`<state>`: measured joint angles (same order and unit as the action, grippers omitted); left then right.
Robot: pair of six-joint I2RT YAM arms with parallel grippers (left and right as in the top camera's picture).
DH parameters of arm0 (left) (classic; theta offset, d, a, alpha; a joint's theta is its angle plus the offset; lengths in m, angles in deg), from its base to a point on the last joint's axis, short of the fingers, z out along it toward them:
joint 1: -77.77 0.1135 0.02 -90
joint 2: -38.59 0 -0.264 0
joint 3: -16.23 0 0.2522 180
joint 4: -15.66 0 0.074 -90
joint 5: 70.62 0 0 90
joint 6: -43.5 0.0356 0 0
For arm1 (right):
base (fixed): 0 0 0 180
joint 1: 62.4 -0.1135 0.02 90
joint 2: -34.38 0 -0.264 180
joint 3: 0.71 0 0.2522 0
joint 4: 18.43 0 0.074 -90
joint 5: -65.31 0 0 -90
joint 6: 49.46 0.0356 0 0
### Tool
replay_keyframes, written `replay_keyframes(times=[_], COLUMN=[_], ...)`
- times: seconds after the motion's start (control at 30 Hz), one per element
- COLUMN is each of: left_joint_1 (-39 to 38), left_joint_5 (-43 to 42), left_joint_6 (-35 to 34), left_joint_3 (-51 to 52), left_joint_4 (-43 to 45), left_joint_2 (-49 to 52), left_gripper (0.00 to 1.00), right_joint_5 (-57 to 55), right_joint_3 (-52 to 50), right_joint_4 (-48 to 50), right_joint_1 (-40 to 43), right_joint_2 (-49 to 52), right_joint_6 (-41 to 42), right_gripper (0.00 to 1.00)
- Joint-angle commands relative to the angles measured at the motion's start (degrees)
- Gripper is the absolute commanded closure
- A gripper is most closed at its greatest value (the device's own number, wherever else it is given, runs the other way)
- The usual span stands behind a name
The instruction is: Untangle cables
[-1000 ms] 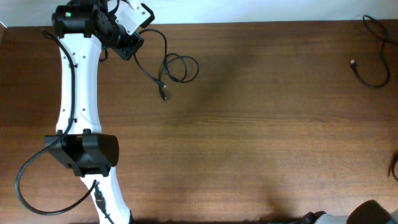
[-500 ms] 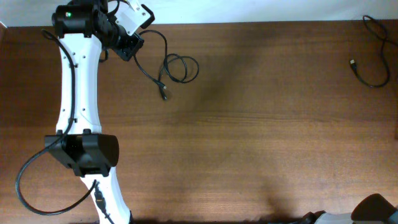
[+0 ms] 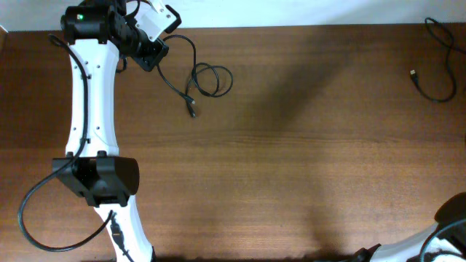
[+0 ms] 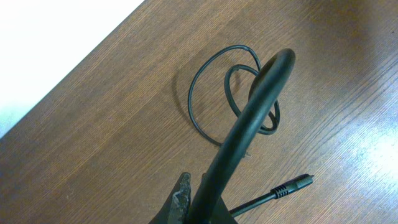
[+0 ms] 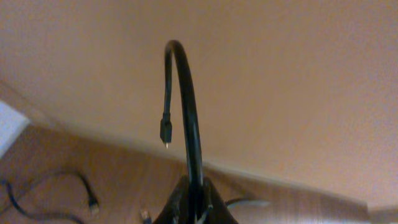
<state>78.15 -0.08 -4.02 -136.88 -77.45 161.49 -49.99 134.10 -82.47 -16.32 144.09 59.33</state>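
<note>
I should next move my right gripper down along the beige wall toward the table and let go of the cable there, since its plug still hangs above the table.
At the table's far left corner my left gripper [image 3: 154, 57] is shut on a thin black cable [image 3: 211, 78]. That cable runs right into small loops and ends in a plug [image 3: 192, 111]. In the left wrist view the gripper [image 4: 194, 182] pinches the cable [image 4: 249, 118], which arches up and drops to the loops [image 4: 214, 93]; a plug end [image 4: 292, 183] lies beside them. My right gripper [image 5: 194, 184] is shut on another black cable [image 5: 188, 106], held up in the air, its plug [image 5: 165, 133] dangling. A third cable [image 3: 439, 73] lies at the far right.
The left arm [image 3: 91, 109] stretches along the table's left side, its thick base cord [image 3: 36, 218] looped at the front left. Only a bit of the right arm [image 3: 453, 218] shows at the front right corner. A cable [image 5: 59, 180] lies on the wood below the right gripper.
The visible part of the right arm at the front right corner has shifted right and up. The left arm and its cable have not moved.
</note>
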Motion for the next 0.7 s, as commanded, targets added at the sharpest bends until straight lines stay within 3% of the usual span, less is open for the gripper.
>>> replay_keyframes(times=[0.0,0.2,0.33,0.67], left_joint_1=[-0.24,-0.33,-0.79,-0.98], left_joint_5=[-1.31,-2.43,-2.36,-2.34], left_joint_6=[0.87,0.87,0.87,0.87], left_joint_3=[-0.61,-0.61,-0.61,-0.61], left_joint_4=[-0.04,-0.04,-0.04,-0.48], left_joint_2=[-2.27,-2.27,-2.27,-2.27], left_gripper=[1.00,1.00,1.00,1.00], right_joint_5=[10.03,30.69,27.45,27.43], right_joint_3=[0.33,-2.99,-5.97,-6.78], right_joint_4=[-5.31,-10.95,-12.92,-3.96], right_joint_1=[-0.33,-1.40,-2.62,4.33], right_joint_2=[3.48,5.81,5.81,5.86], right_joint_6=[9.75,8.48,4.81,-5.51], right_gripper=[0.96,0.96,0.96,0.96])
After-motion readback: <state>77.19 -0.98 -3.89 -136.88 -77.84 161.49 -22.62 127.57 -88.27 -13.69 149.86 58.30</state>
